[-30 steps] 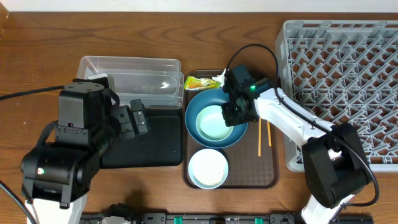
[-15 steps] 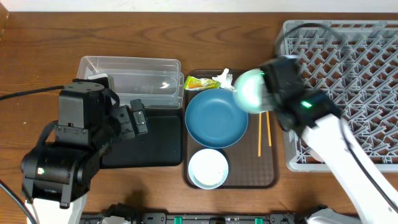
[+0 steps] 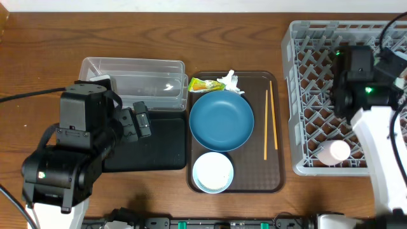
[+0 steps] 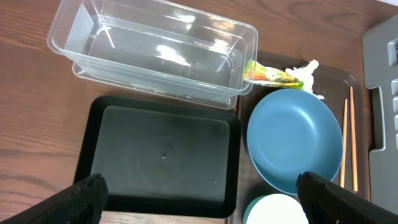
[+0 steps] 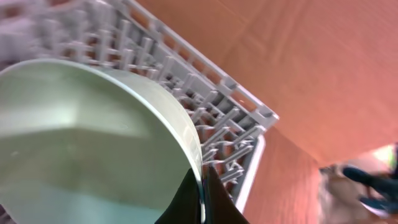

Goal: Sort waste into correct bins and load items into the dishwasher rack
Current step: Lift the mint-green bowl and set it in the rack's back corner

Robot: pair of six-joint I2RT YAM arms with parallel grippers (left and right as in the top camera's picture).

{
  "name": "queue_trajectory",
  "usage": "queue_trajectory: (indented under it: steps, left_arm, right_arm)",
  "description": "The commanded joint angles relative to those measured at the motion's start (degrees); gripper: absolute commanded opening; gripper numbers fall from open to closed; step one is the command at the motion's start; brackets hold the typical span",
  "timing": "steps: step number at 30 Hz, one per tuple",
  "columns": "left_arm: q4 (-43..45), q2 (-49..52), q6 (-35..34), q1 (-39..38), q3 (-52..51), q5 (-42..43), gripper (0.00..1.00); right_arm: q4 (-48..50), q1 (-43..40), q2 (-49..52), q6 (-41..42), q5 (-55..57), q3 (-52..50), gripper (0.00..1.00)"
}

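The pink cup (image 3: pixel 335 151) leaves the rack's empty wires free, so my right gripper should next move down and left in the overhead view onto them and release the bowl.
My right gripper (image 5: pixel 201 196) is shut on the rim of the pale-green bowl (image 5: pixel 81 143) and holds it tilted over the grey dishwasher rack (image 5: pixel 224 106). In the overhead view that gripper (image 3: pixel 351 89) is above the rack (image 3: pixel 318 38), and the bowl is hidden under it. A pink cup (image 3: pixel 335 151) lies in the rack. The blue bowl (image 3: pixel 221 119), white bowl (image 3: pixel 212 172), chopsticks (image 3: pixel 270 124), yellow-green wrapper (image 3: pixel 205 83) and white tissue (image 3: pixel 229 79) are on the brown tray. My left gripper (image 4: pixel 202 199) is open and empty over the black tray (image 4: pixel 161 152), beside the clear tub (image 4: pixel 155 53). I see no rice grains.
The brown serving tray (image 3: pixel 270 181) lies between the black tray (image 3: pixel 165 146) and the rack. The clear tub (image 3: pixel 133 76) stands behind the black tray. The left arm's body (image 3: pixel 79 140) covers the table's left side.
My right gripper lifted the pale-green bowl out of the blue bowl and carried it right, over the rack. The left arm has not moved.
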Motion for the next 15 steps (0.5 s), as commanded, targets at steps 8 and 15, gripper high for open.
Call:
queue_trajectory:
  steps: [8, 15]
  left_arm:
    - [-0.17, -0.09, 0.09, 0.26, 0.55, -0.70, 1.00]
    - [-0.17, -0.09, 0.09, 0.26, 0.55, -0.70, 1.00]
  right_arm:
    - [11.69, -3.52, 15.08, -10.29, 11.74, 0.15, 0.01]
    - [21.46, -0.66, 20.46, -21.00, 12.20, 0.15, 0.01]
